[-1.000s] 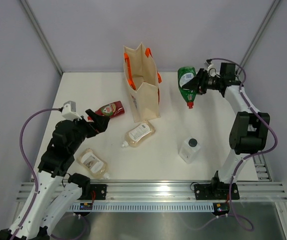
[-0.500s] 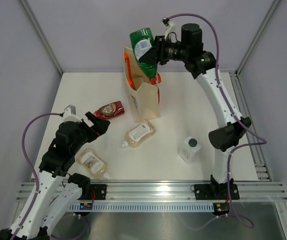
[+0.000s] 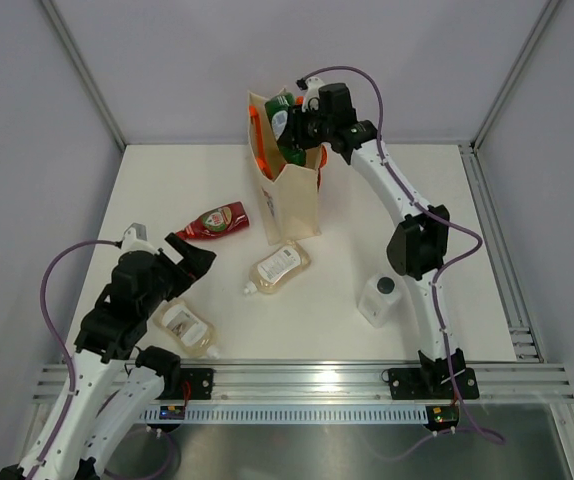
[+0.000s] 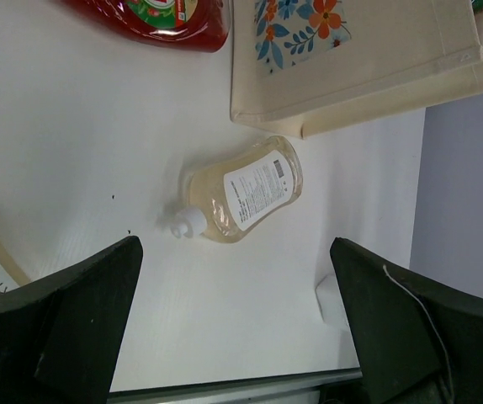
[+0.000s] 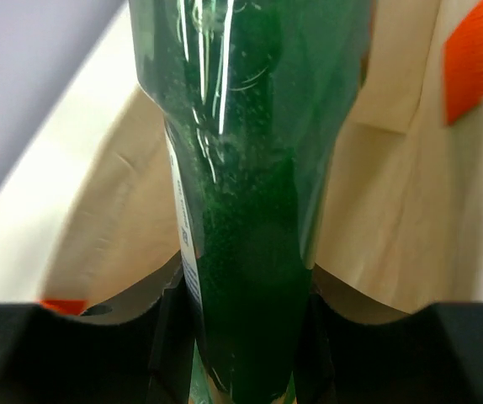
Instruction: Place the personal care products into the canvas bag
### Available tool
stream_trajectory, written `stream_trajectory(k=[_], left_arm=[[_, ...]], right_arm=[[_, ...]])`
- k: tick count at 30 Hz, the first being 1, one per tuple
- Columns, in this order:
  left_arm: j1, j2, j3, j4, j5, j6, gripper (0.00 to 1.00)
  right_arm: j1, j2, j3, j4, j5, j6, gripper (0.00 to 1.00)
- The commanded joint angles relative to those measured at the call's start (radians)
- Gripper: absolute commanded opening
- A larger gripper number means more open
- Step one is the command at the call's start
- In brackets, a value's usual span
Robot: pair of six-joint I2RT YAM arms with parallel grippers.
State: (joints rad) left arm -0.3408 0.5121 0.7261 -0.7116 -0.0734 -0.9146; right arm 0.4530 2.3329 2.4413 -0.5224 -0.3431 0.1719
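Observation:
My open left gripper will next move outward, turn to straddle the labelled body (image 3: 217, 220) (image 4: 162, 12) and go down, because the red bottle is outward of it and below it.
The canvas bag (image 3: 289, 195) stands upright at the back middle of the table. My right gripper (image 3: 300, 130) is shut on the green bottle (image 3: 279, 118) and holds it in the bag's open mouth; the right wrist view shows the green bottle (image 5: 250, 210) between my fingers, over the bag's inside (image 5: 393, 177). My left gripper (image 3: 193, 259) is open and empty above the table. The red bottle (image 3: 218, 220), a peach bottle (image 3: 279, 267) and a second peach bottle (image 3: 185, 325) lie on the table, and the clear black-capped bottle (image 3: 380, 298) stands upright on it. The olive-yellow bottle is out of view.
The left wrist view shows the peach bottle (image 4: 246, 189), the red bottle (image 4: 161, 13), the bag's printed side (image 4: 351, 59) and my open left gripper (image 4: 237, 324). An aluminium rail (image 3: 307, 378) runs along the near edge. Grey walls enclose the table.
My right arm swung the green bottle from right of the bag to above it, then lowered it into the bag's mouth. My left gripper drew back slightly toward the near edge.

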Motion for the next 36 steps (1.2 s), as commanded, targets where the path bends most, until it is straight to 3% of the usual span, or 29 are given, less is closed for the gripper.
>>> stream_trajectory(k=[1, 5, 7, 8, 13, 18, 22, 24, 29, 33, 36], left_arm=[[-0.001, -0.009, 0.012, -0.005, -0.069, 0.057, 0.99], [-0.001, 0.045, 0.038, 0.044, -0.106, 0.210, 0.99], [-0.001, 0.106, 0.056, 0.084, -0.109, 0.275, 0.99], [-0.001, 0.132, 0.064, 0.098, -0.103, 0.360, 0.99], [-0.001, 0.319, 0.151, 0.158, -0.069, 0.707, 0.99], [-0.001, 0.448, 0.190, 0.233, 0.003, 1.008, 0.99], [-0.001, 0.641, 0.210, 0.261, 0.046, 1.286, 0.99], [-0.001, 0.718, 0.225, 0.271, 0.047, 1.394, 0.99], [-0.001, 0.978, 0.323, 0.290, -0.034, 1.520, 0.98], [-0.001, 1.143, 0.421, 0.302, -0.072, 1.576, 0.97], [0.000, 1.255, 0.499, 0.311, -0.120, 1.583, 0.97]], right_arm=[[0.006, -0.183, -0.107, 0.192, -0.023, -0.139, 0.38], [0.006, -0.248, -0.205, 0.156, -0.049, -0.274, 0.68], [0.006, -0.260, -0.205, 0.102, -0.057, -0.304, 0.96], [0.004, -0.264, -0.199, 0.087, -0.053, -0.322, 1.00], [-0.014, -0.245, -0.073, -0.062, -0.124, -0.365, 1.00], [-0.053, -0.248, 0.054, -0.218, -0.336, -0.396, 0.99], [-0.080, -0.335, -0.019, -0.284, -0.496, -0.471, 1.00], [-0.105, -0.412, -0.135, -0.284, -0.531, -0.498, 1.00], [-0.201, -0.550, -0.391, -0.298, -0.634, -0.558, 0.99], [-0.269, -0.590, -0.423, -0.425, -0.634, -0.687, 1.00], [-0.307, -0.596, -0.424, -0.478, -0.642, -0.695, 0.99]])
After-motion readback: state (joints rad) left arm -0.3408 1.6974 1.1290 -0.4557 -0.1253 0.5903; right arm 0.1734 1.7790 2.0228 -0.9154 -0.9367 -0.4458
